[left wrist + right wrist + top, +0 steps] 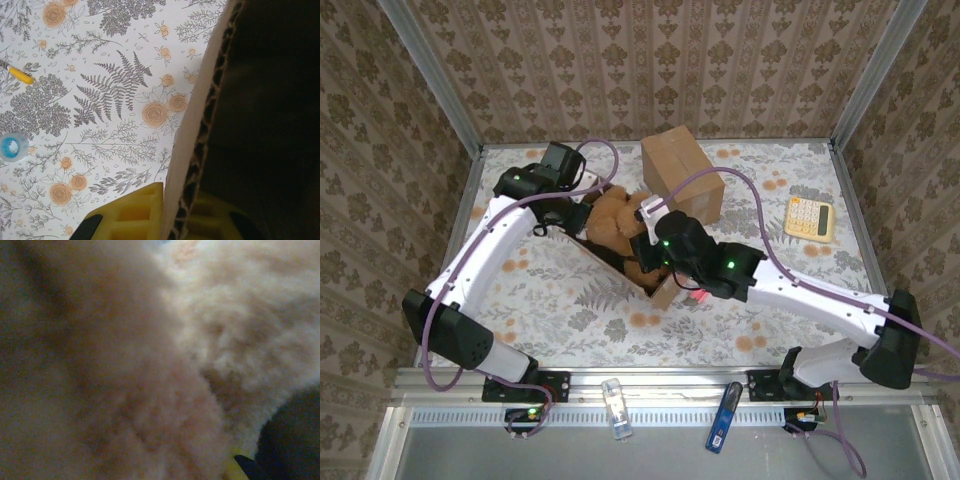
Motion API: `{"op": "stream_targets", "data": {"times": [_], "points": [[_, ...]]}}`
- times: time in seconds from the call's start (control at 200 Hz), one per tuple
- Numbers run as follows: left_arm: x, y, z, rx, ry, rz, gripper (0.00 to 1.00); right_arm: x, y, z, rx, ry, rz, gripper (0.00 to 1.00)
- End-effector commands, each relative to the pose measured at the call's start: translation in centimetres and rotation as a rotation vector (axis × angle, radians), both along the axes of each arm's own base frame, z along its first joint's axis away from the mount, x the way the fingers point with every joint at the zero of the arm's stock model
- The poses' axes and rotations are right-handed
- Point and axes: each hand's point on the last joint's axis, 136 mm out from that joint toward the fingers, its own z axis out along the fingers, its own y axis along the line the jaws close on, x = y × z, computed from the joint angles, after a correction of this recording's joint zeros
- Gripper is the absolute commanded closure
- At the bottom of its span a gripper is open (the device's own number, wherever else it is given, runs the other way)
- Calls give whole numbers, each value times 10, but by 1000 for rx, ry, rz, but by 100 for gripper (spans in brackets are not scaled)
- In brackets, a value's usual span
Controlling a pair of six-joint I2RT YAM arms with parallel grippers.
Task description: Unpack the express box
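My left gripper should pull the side of the box outward to the far edge of the tabletop and let go of it there, because my right gripper is holding the plush.
The brown cardboard express box (pixel 682 175) lies open in the middle of the table, and a fluffy tan plush bear (pixel 610 222) sits in its opening. My left gripper (pixel 578 216) is shut on the box's wall. In the left wrist view its yellow fingers (pixel 131 212) pinch the corrugated cardboard edge (pixel 200 125) from both sides. My right gripper (pixel 646 256) reaches into the box from the right and is shut on the plush. Tan fur (pixel 150 365) presses against the right wrist camera, with a bit of one yellow finger (pixel 232 469) showing at the bottom.
A yellow calculator (pixel 810 217) lies at the right of the flowered tablecloth. To the left of the box lie a yellow pen (pixel 20 75) and a small blue-and-white round thing (pixel 12 147). Patterned walls enclose the table on three sides.
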Motion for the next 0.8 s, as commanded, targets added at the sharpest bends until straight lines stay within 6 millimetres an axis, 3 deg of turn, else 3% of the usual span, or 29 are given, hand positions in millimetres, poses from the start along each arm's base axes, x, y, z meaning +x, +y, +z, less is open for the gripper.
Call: {"op": "stream_targets", "data": {"times": [0.0,0.46,0.795], "points": [[8,35,-11,79,29,125,100,1,-16,54,175,-104,-63,100],[23,65,-12,62,63,272,100,-13,-58,90,276,-201,-119,100],[69,96,-21,-50,89,441,100,-22,-116,95,239,-209,-233,100]]}}
